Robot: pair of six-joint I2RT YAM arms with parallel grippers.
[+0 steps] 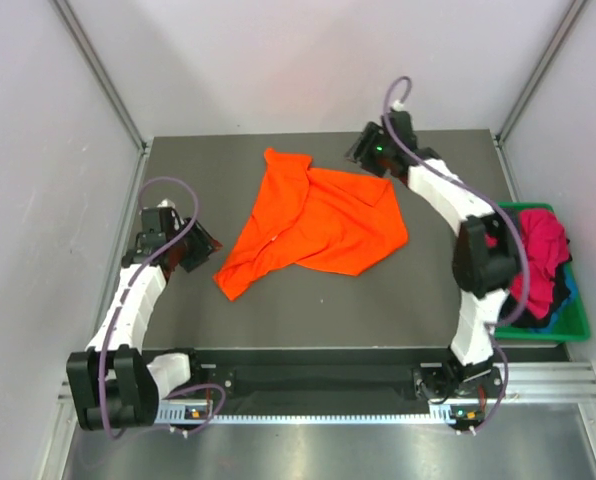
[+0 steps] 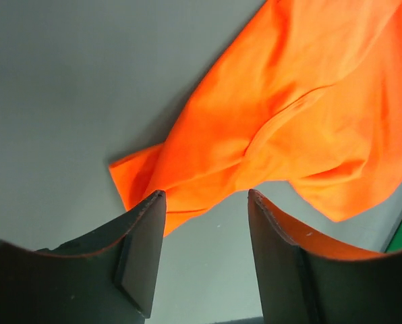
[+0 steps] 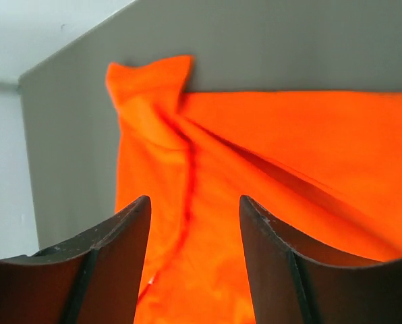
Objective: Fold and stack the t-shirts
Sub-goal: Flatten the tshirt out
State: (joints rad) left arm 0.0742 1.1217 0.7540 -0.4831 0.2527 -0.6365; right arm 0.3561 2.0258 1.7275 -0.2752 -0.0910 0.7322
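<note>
My right gripper moves back and down onto the shirt's near bin-side edge (image 1: 379,258) next, and bare tabletop borders that edge.
The orange t-shirt (image 1: 313,220) lies crumpled in the middle of the dark table, one end toward the back, a corner toward the front left. My left gripper (image 1: 200,248) is open and empty just left of that front corner; in the left wrist view the shirt (image 2: 289,115) lies beyond the fingers (image 2: 141,250). My right gripper (image 1: 363,155) is open and empty at the shirt's back right edge; in the right wrist view the shirt (image 3: 268,175) fills the space past the jaws. The magenta-red shirt (image 1: 540,262) and a blue one (image 1: 570,290) lie bunched in the bin.
A green plastic bin (image 1: 568,325) sits at the table's right edge beside the right arm. White walls with metal corner posts enclose the table (image 1: 308,310) on three sides. A metal rail runs along the front.
</note>
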